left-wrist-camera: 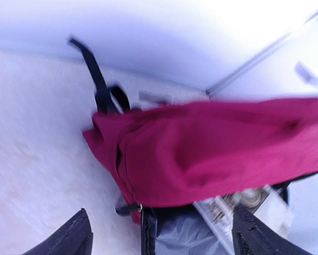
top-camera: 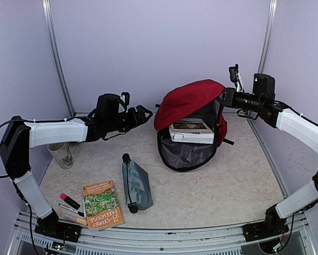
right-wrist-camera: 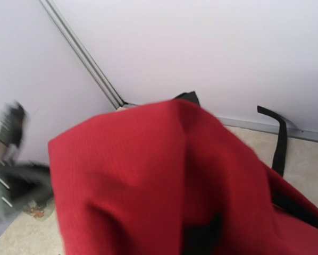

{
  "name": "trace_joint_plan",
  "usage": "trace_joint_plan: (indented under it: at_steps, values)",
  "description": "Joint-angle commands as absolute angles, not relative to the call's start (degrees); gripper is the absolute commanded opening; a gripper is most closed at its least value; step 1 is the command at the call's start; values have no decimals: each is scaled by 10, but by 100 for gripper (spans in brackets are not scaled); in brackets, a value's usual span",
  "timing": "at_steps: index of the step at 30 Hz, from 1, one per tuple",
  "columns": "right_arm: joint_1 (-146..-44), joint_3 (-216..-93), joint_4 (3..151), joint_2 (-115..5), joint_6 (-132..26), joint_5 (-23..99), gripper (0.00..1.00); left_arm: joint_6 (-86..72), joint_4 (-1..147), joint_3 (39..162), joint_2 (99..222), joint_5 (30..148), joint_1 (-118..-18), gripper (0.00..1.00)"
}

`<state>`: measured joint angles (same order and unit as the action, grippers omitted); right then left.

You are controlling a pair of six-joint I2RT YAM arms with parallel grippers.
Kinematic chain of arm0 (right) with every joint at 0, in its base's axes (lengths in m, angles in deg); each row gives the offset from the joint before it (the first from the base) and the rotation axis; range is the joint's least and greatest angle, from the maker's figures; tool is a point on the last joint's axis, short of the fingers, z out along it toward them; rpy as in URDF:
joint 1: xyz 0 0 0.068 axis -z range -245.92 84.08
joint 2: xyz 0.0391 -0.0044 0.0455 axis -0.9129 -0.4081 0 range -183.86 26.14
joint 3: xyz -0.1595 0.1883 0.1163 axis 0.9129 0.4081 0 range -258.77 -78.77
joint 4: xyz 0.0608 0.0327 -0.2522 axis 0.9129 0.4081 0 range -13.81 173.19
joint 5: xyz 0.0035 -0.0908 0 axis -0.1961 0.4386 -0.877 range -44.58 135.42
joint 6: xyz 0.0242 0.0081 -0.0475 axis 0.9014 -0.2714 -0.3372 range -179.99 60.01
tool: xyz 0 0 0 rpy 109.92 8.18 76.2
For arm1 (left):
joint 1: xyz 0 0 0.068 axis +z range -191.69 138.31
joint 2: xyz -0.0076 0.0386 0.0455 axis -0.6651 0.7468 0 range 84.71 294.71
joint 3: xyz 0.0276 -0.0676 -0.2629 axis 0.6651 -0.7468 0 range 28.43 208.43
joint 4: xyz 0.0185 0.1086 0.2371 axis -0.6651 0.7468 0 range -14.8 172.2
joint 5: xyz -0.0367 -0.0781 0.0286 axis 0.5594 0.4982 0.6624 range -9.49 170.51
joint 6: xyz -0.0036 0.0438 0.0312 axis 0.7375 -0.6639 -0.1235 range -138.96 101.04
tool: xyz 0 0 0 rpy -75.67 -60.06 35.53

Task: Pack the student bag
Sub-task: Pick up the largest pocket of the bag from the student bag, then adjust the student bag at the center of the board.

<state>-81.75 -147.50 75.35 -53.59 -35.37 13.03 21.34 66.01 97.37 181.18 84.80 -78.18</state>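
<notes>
The raised flap leaves the bag opening's front rim (top-camera: 162, 154) (left-wrist-camera: 148, 234) uncovered, so my left gripper should next move down, back and to the right in the top view onto it.
The student bag (top-camera: 190, 101) is dark red and lies at the middle back of the table. Its mouth is open toward me, showing grey lining (top-camera: 184, 154) and white books (top-camera: 191, 132) inside. My right gripper (top-camera: 223, 98) is shut on the top flap at the bag's right side and holds it raised. In the right wrist view the red fabric (right-wrist-camera: 148, 180) fills the frame and hides the fingers. My left gripper (top-camera: 147, 112) hangs open and empty just left of the bag. In the left wrist view its dark fingertips (left-wrist-camera: 79, 234) frame the bag (left-wrist-camera: 212, 149).
A grey zip pouch (top-camera: 136, 185) lies in front of the bag. At the front left lie a "Treehouse" book (top-camera: 102, 204), a pink highlighter (top-camera: 69, 201) and pens (top-camera: 73, 215). A patterned cup (top-camera: 61, 155) stands under the left arm. Walls close in the back and sides.
</notes>
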Motion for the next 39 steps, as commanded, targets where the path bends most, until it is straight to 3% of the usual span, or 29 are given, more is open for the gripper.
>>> trace_joint_plan:
  at_steps: [1,4,8,15,17,19,21,23,32,39]
  values:
    - [-811,-1486,685,-531,-319,120,0,227,572,958,1892,913,-853,92]
    - [-811,-1484,684,-529,-319,124,0,280,537,949,1940,933,-855,94]
    - [-811,-1479,680,-523,-319,116,0,371,418,884,1966,931,-840,88]
    - [-811,-1474,679,-521,-327,110,0,364,437,933,2026,918,-887,87]
    - [-811,-1473,678,-522,-327,109,0,371,431,942,2043,932,-892,83]
    - [-811,-1476,681,-524,-329,108,0,370,431,943,2047,934,-894,65]
    - [-811,-1484,693,-524,-341,110,0,370,401,931,2033,951,-895,26]
    - [-811,-1492,709,-522,-363,118,0,357,378,920,2006,966,-897,0]
    - [-791,-1555,745,-508,-402,84,0,158,544,1004,1807,930,-938,0]
    - [-788,-1540,736,-501,-401,83,0,128,587,1027,1751,938,-940,0]
